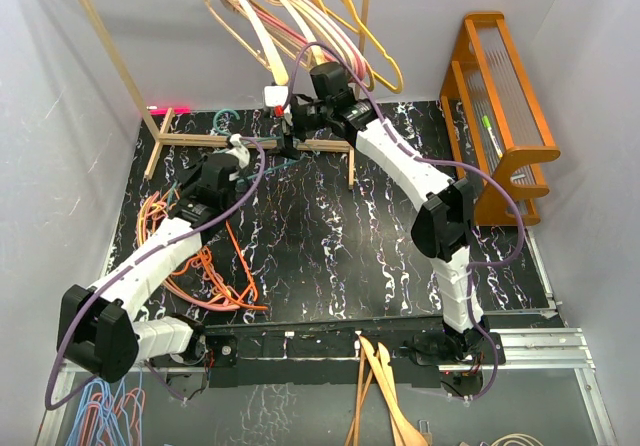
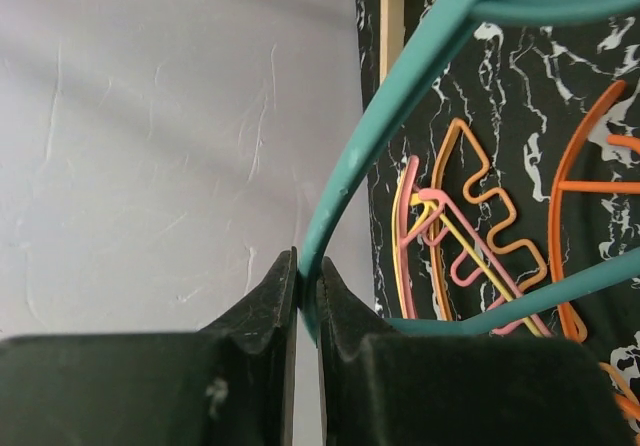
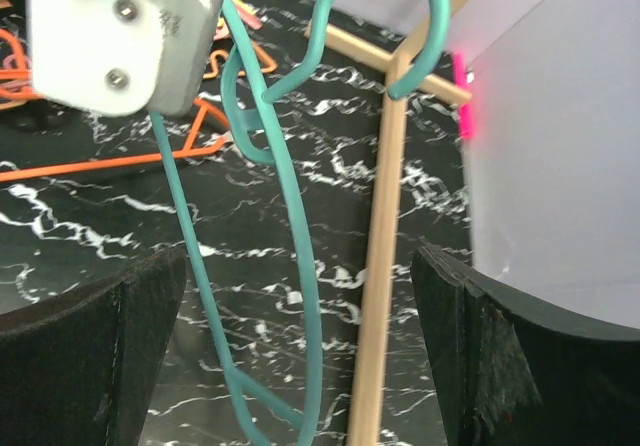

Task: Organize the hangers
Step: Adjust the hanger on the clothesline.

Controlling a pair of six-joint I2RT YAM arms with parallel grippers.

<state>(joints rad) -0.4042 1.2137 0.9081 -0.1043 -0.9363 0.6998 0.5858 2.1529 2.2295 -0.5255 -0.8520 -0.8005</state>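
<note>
Next, my right gripper moves in around the bar of the teal hanger's free side (image 3: 307, 286) and closes on it, because that side stands untouched between the open fingers.
My left gripper (image 2: 308, 284) is shut on the bar of a teal hanger (image 2: 380, 126), which curves up and away from the jaws. In the top view this gripper (image 1: 243, 148) sits at the left of the black marble table, near the wooden rack's base. My right gripper (image 1: 288, 138) hovers just right of it, open. In the right wrist view the teal hanger (image 3: 300, 226) hangs between the wide-apart fingers (image 3: 90, 356) without touching them, its hook (image 3: 420, 6) over the wooden base bar (image 3: 378, 266). Loose orange, pink and yellow hangers (image 2: 450, 236) lie on the table (image 1: 200, 266). Cream, pink and yellow hangers (image 1: 300, 16) hang on the rack.
An orange wooden stand (image 1: 500, 106) is at the right wall. Light wooden hangers (image 1: 385, 396) and thin blue and pink wire hangers (image 1: 100, 411) lie below the arm bases. The rack's slanted post (image 1: 110, 46) rises at the left, and grey walls close in on both sides.
</note>
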